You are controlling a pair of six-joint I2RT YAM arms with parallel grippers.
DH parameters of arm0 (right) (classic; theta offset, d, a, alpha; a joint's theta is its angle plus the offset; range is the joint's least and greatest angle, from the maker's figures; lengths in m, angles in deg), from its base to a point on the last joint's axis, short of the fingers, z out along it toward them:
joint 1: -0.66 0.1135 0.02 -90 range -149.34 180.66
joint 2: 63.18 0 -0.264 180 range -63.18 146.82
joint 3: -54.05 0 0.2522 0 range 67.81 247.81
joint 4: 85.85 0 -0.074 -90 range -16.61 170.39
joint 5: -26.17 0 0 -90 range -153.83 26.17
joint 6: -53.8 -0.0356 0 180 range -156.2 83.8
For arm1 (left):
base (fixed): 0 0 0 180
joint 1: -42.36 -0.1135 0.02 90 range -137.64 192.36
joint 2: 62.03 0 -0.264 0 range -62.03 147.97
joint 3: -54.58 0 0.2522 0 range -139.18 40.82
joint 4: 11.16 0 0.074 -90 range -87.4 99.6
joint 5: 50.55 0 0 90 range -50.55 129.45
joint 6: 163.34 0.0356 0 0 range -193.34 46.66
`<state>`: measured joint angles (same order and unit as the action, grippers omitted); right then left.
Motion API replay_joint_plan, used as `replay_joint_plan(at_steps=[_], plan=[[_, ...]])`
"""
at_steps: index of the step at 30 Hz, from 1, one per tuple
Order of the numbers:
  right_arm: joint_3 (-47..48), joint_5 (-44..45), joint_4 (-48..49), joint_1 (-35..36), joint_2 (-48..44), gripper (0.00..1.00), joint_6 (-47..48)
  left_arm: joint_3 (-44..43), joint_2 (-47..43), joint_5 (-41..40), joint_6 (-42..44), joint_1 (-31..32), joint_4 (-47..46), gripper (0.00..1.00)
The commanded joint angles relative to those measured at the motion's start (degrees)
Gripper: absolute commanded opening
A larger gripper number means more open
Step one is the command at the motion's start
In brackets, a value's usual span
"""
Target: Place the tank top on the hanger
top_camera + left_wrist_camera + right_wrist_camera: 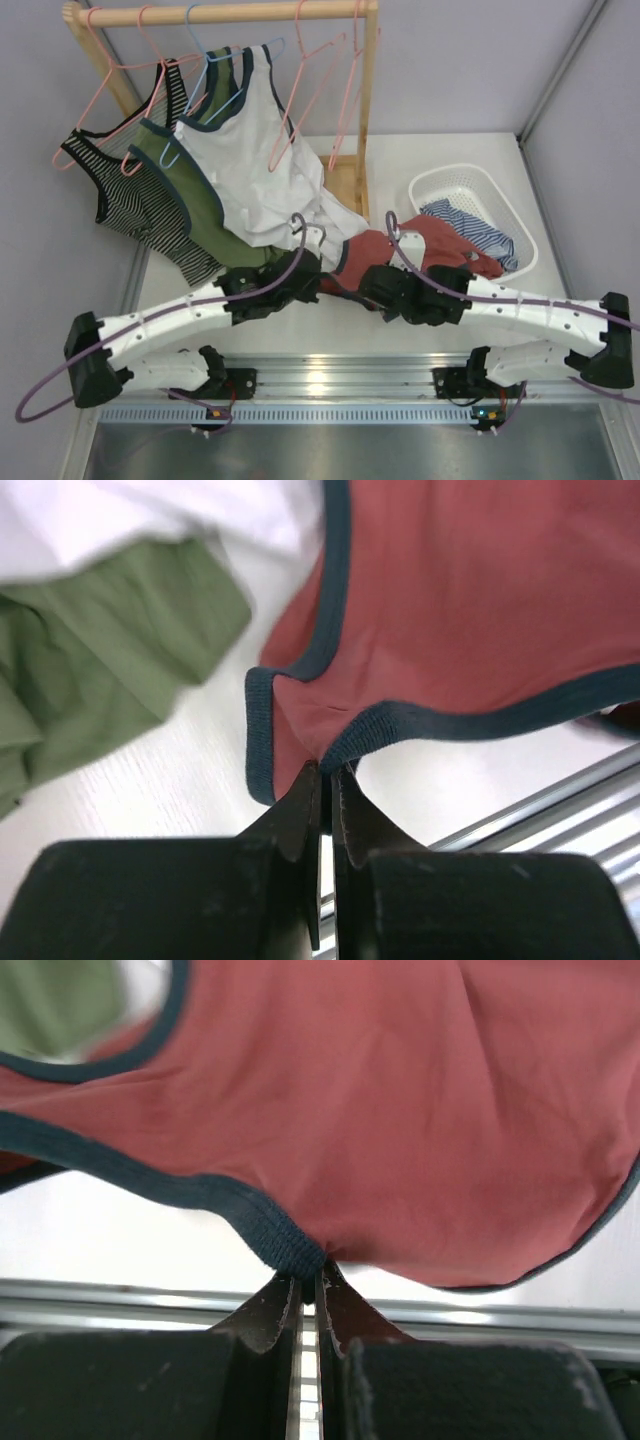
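The red cloth lies against the basket, so the robot's left gripper should next move up, then down to the tabletop [295, 309] [205, 755] beside the olive-green tank top, and let go of the strap there.
The rust-red tank top [430, 240] with navy trim lies spread over the table, from my two grippers back to the basket at the right. My left gripper [322, 281] is shut on its navy-trimmed strap edge; in the left wrist view [326, 772] the closed jaws pinch the tank top [450, 600] at the trim. My right gripper [366, 285] is shut on another trimmed edge; the right wrist view [310, 1272] shows the tank top [400, 1090] spread out beyond the closed jaws. Two empty pink wire hangers [312, 85] hang on the wooden rack at the back.
The wooden rack [240, 14] also carries a striped tank top [110, 180], an olive-green one [185, 215] and a white one [255, 165] on hangers. A white basket [470, 185] with striped cloth stands at the right. A metal rail [330, 380] runs along the near edge.
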<state>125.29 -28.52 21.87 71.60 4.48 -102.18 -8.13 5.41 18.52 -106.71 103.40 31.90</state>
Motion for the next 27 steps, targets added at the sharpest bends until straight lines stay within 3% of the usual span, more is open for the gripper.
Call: replay_joint_plan(at_steps=[1,6,16,19,27], plan=[[11.5,6.52,-6.25,1.4,-1.56,0.0,6.37,-7.46,-7.22,-5.78,0.84,0.49,5.41,0.0],[31.0,8.19,-6.69,1.4,0.01,0.0,21.48,-18.43,-14.79,-8.51,5.13,0.4,8.05,0.0],[67.12,7.85,-3.54,0.78,11.43,0.0,45.21,-40.6,-16.11,-11.33,15.6,0.4,6.57,0.0],[71.53,6.35,-0.99,-0.36,12.76,0.0,48.91,-45.08,-15.85,-11.15,18.24,0.4,4.81,0.0],[71.99,-0.5,10.52,-3.87,11.0,0.0,55.07,-52.47,-15.76,-11.68,24.48,0.49,-1.61,0.0]])
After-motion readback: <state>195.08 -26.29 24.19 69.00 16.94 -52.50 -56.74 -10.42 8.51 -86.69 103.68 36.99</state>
